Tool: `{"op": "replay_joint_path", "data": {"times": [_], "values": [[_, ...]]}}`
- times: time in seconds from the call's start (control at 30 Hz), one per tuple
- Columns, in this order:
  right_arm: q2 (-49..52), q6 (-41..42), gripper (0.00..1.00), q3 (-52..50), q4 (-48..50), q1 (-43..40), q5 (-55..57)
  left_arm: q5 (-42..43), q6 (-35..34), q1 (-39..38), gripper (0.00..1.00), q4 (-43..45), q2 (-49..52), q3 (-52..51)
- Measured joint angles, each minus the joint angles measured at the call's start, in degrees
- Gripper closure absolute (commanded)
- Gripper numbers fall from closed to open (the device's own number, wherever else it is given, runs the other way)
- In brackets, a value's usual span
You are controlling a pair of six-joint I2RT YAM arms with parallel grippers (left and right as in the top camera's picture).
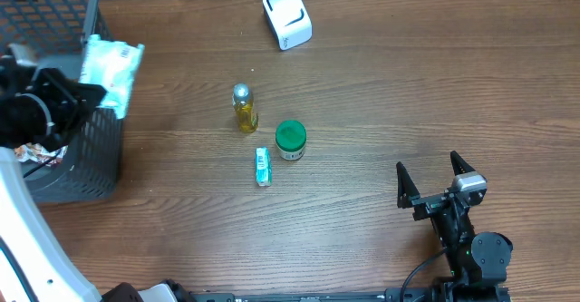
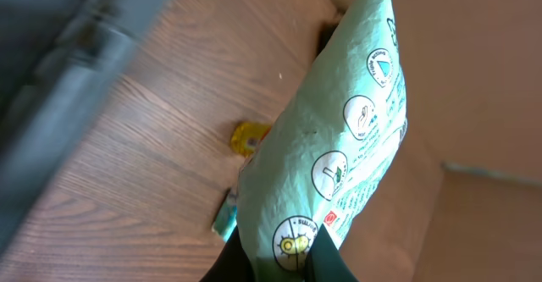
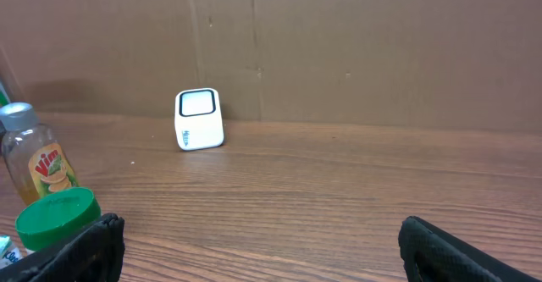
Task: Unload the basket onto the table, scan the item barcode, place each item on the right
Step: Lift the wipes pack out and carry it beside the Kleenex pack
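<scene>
I will move my left gripper right in the overhead view and down to release the packet [image 1: 113, 71], as bare tabletop [image 1: 236, 167] beside the Kleenex pack lies there below it.
A pale green packet [image 1: 113, 71] with round printed icons hangs above the table's left edge, next to the basket. My left gripper [image 1: 88, 93] is shut on its lower end. In the left wrist view the packet [image 2: 339, 138] fills the middle, pinched between the two dark fingers of the left gripper [image 2: 284, 261]; no barcode shows on this face. The white scanner [image 1: 286, 16] stands at the back of the table, also in the right wrist view [image 3: 199, 118]. My right gripper [image 1: 432, 177] rests open at the front right, nothing between its fingers [image 3: 89, 248].
A grey mesh basket [image 1: 91, 157] stands at the far left. Mid-table are a small yellow bottle [image 1: 243, 108], a green-lidded jar [image 1: 290, 140] and a small green-white Kleenex pack [image 1: 263, 167]. A brown cardboard wall [image 3: 356, 45] closes the back.
</scene>
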Motion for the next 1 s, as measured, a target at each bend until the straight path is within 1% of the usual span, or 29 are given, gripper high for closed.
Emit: {"op": "replay_joint_path", "data": {"times": [0.17,0.4,0.53,0.77,1.0], "values": [[0.0,0.0,0.0,0.0,0.0,0.0,0.0,-4.0,-1.8,-6.8,0.96,-0.5,0.0,0.0],[0.0,0.0,0.0,0.0,0.0,0.0,0.0,-12.6,-8.1,-15.1,0.96,-0.7,0.0,-0.5],[0.0,0.0,0.0,0.0,0.0,0.0,0.0,-17.4,-11.7,-18.9,0.96,1.0,0.0,-3.2],[0.0,0.0,0.0,0.0,0.0,0.0,0.0,-21.0,-18.0,-22.8,0.95,8.7,0.0,-15.1],[0.0,0.0,0.0,0.0,0.0,0.0,0.0,-22.2,-22.7,-26.9,0.95,19.5,0.0,-28.4]]}}
